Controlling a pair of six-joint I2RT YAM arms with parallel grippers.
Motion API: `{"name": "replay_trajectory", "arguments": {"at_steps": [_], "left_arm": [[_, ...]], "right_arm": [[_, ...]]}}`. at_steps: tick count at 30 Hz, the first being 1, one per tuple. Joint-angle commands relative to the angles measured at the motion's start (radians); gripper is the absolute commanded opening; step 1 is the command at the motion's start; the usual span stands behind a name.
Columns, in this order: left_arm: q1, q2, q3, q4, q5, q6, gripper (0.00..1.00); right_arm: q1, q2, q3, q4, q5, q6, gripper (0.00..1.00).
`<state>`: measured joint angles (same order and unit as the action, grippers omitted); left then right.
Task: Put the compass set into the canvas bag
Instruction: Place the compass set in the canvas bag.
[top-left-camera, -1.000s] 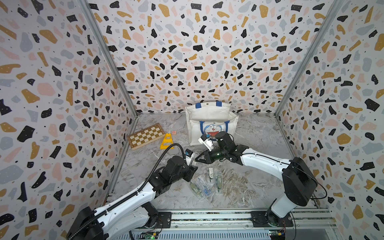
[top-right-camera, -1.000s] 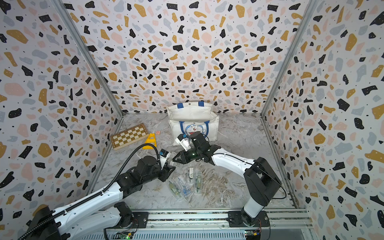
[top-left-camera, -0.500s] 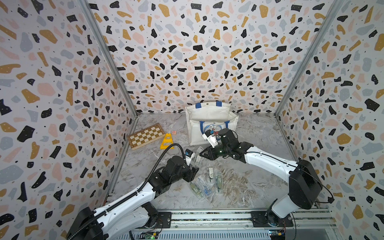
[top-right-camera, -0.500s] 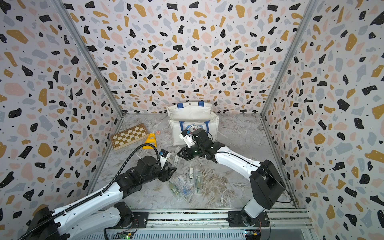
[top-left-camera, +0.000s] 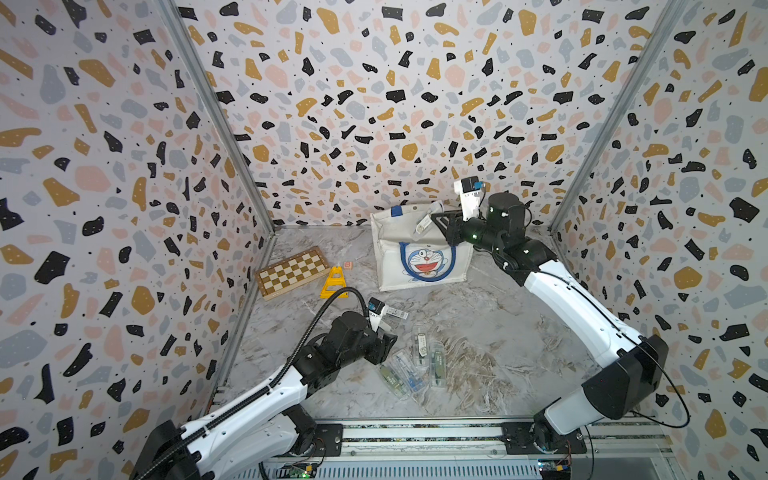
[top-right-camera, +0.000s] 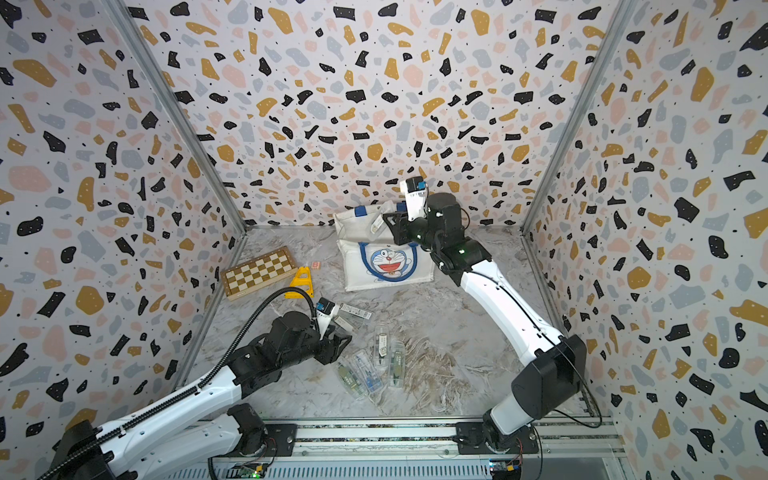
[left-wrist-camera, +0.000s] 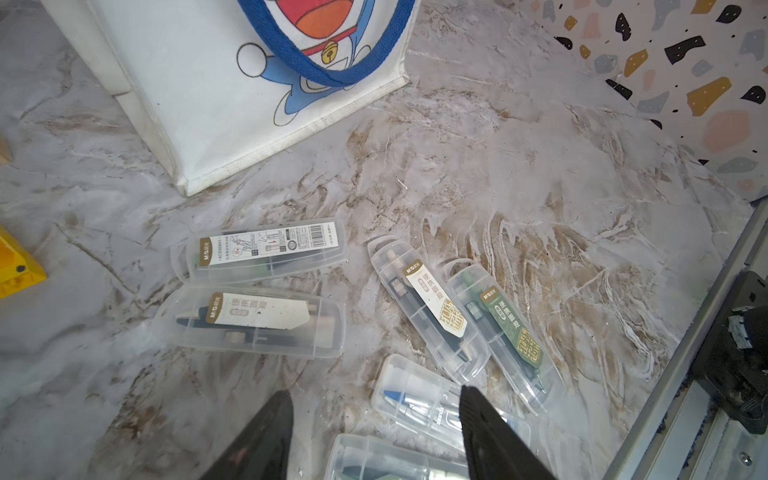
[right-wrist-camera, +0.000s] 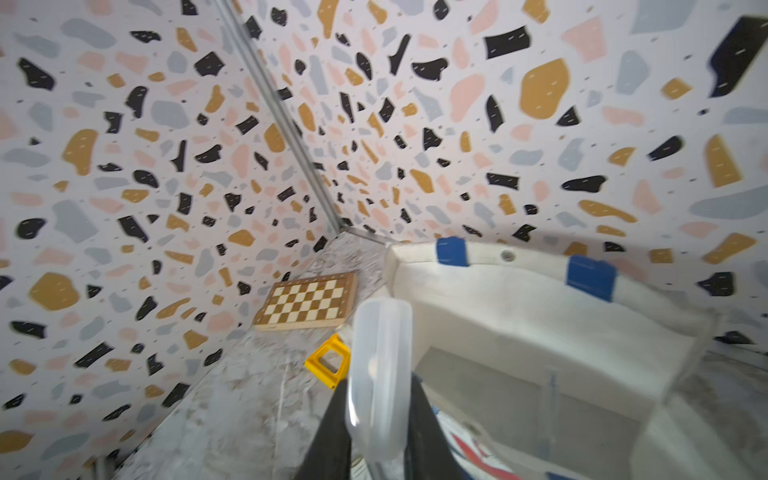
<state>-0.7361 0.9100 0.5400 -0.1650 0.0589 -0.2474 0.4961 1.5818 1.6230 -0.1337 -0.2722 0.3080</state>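
The compass set is still hanging above the bag's rim, so my right gripper should tip downward and lower it into the canvas bag's opening (top-left-camera: 406, 229) (right-wrist-camera: 512, 380) to release it.
The canvas bag (top-left-camera: 419, 257) (top-right-camera: 386, 266) stands upright at the back, cat face to the front, mouth open. My right gripper (top-left-camera: 436, 220) (right-wrist-camera: 376, 386) is shut on a compass set (top-left-camera: 424, 224) (right-wrist-camera: 380, 374), a clear plastic case, held over the bag's mouth (right-wrist-camera: 519, 266). Several more compass sets (top-left-camera: 419, 345) (left-wrist-camera: 249, 320) lie on the floor in front of the bag. My left gripper (top-left-camera: 388, 338) (left-wrist-camera: 374, 399) hangs open just over them, holding nothing. One case (left-wrist-camera: 415, 399) lies by its right finger.
A wooden chessboard (top-left-camera: 293, 272) lies by the left wall. A yellow frame-shaped toy (top-left-camera: 333, 282) and a small pink block (top-left-camera: 348, 264) sit between it and the bag. Patterned walls close three sides; a metal rail (top-left-camera: 415, 434) runs along the front.
My right arm has lifted the compass set from low in front of the bag up to the bag's mouth. My left gripper has opened and stayed in place.
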Motion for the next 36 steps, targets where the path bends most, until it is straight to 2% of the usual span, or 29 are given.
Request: {"name": "replay_trajectory", "arguments": {"at_steps": [1,6,20,28,36], "left_arm": [[-0.003,-0.010,0.018,-0.002,-0.019,-0.010,0.64],[-0.003,0.005,0.021,-0.010,-0.030,-0.012,0.64],[-0.003,0.041,0.028,-0.010,-0.065,-0.016,0.64],[-0.003,0.041,0.036,-0.039,-0.071,-0.004,0.64],[-0.003,0.044,0.037,-0.038,-0.070,-0.007,0.64]], "right_arm": [[-0.024,0.092,0.110,-0.077,0.105,-0.050,0.00],[-0.033,0.243,0.258,-0.157,0.175,-0.098,0.00],[-0.041,0.579,0.555,-0.380,0.129,-0.112,0.00],[-0.052,0.627,0.568,-0.426,0.093,-0.116,0.00],[-0.058,0.628,0.492,-0.423,0.077,-0.117,0.06]]}}
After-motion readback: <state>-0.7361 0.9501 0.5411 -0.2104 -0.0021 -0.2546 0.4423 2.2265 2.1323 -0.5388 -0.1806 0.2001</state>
